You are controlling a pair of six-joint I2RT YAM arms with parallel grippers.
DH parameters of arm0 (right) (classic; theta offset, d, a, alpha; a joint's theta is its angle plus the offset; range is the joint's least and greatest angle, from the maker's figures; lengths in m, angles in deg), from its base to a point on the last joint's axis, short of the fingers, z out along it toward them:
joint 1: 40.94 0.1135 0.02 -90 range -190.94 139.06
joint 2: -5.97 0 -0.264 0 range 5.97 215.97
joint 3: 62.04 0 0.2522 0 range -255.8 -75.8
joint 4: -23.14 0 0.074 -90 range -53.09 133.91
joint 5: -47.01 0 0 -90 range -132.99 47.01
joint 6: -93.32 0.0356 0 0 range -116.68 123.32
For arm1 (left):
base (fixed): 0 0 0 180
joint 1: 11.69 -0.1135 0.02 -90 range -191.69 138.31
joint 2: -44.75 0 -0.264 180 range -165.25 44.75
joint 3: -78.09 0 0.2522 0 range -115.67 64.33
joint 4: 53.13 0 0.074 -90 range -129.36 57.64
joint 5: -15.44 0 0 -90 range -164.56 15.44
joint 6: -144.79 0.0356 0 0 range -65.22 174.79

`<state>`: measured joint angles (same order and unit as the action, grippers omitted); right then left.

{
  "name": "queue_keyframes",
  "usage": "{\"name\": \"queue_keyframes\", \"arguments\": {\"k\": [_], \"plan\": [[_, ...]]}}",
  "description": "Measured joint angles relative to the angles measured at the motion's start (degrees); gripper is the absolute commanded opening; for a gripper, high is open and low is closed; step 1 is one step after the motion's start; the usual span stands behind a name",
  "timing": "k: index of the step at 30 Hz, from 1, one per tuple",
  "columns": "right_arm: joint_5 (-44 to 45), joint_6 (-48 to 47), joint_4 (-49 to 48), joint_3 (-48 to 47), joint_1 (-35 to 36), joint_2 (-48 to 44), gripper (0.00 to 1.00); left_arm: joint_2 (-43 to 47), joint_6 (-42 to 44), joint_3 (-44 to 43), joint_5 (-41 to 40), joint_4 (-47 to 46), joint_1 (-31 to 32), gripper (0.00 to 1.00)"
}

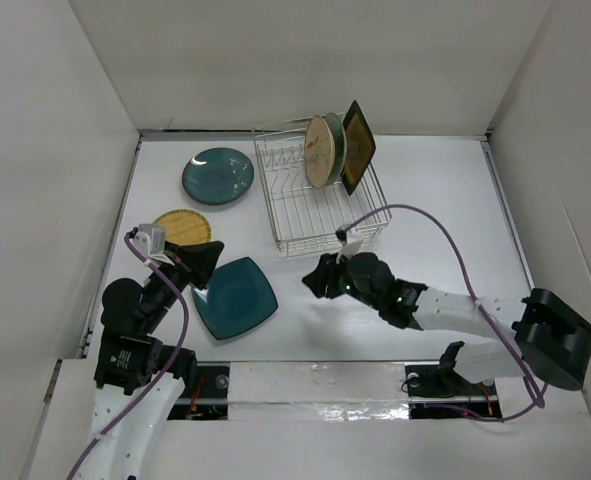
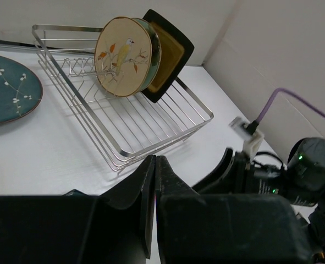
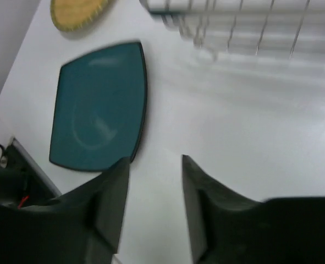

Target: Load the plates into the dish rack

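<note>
My right gripper is open and needs to move down and across to the dark teal rounded-square plate (image 1: 235,297), with its fingers on both sides of the plate's nearest corner, because that plate lies flat.
The dish rack (image 1: 310,215) stands at the back centre with three plates upright at its far end: the beige bird plate (image 1: 318,152), a pale green one (image 1: 335,148) and the black-rimmed amber square (image 1: 358,146). Flat on the table lie the dark teal round plate (image 1: 218,175), the yellow woven plate (image 1: 180,226) and the dark teal rounded-square plate (image 1: 235,297). My left gripper (image 1: 212,254) is shut on nothing, high above the table near the square plate's back corner. My right gripper (image 1: 315,280) is open and empty, right of that plate (image 3: 96,104).
White walls close in the table on three sides. In the left wrist view the rack (image 2: 151,132) lies ahead with the bird plate (image 2: 124,55), and the right arm's wrist (image 2: 261,165) sits close on the right. The right arm's purple cable (image 1: 445,235) arcs over the table.
</note>
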<state>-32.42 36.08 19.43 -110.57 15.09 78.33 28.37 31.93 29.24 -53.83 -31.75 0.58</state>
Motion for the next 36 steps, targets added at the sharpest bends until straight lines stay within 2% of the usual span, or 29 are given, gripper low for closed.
{"name": "queue_keyframes", "arguments": {"k": [3, 8, 15, 19, 21, 22, 23, 26, 32, 34, 36], "plan": [[-2.95, 7.21, -5.18, 5.22, 1.40, 4.13, 0.59, -0.04, 0.00, 0.00, -0.39, 0.00, 0.00, 0.08], [-8.35, 16.72, -18.08, 5.27, 1.84, 18.18, 0.60, -0.94, -0.07, 0.00, -0.42, 0.02, 0.00, 0.15], [-15.15, 29.59, -39.32, 0.09, 3.15, 38.14, 0.50, -1.07, -0.09, 0.00, -0.61, 0.02, 0.00, 0.17], [-16.20, 34.38, -44.81, -2.45, 3.56, 43.58, 0.44, -1.01, -0.09, 0.00, -0.66, 0.02, 0.00, 0.18], [-16.17, 34.97, -44.11, -3.45, 3.58, 43.95, 0.33, -0.76, -0.09, 0.00, -0.68, 0.02, 0.00, 0.18], [-16.09, 34.95, -43.01, -4.00, 3.58, 44.04, 0.24, -0.61, -0.09, 0.00, -0.66, 0.04, 0.00, 0.18], [-15.89, 34.82, -41.81, -4.48, 3.58, 44.13, 0.10, -0.44, -0.09, 0.00, -0.66, 0.00, 0.00, 0.18], [-14.78, 36.50, -40.63, -4.52, 3.61, 43.63, 0.00, -0.09, -0.09, 0.00, -0.68, 0.00, 0.00, 0.18], [-10.38, 32.76, -33.42, 2.71, 5.33, 31.21, 0.00, 0.13, -0.09, 0.00, -0.66, 0.02, 0.00, 0.18], [-7.56, 29.97, -26.38, 5.44, 6.40, 23.19, 0.00, 0.15, -0.09, 0.00, -0.68, 0.02, 0.00, 0.18], [-4.35, 25.22, -15.41, 6.03, 7.39, 12.85, 0.00, 0.26, -0.09, 0.00, -0.68, 0.02, 0.00, 0.18]]}}
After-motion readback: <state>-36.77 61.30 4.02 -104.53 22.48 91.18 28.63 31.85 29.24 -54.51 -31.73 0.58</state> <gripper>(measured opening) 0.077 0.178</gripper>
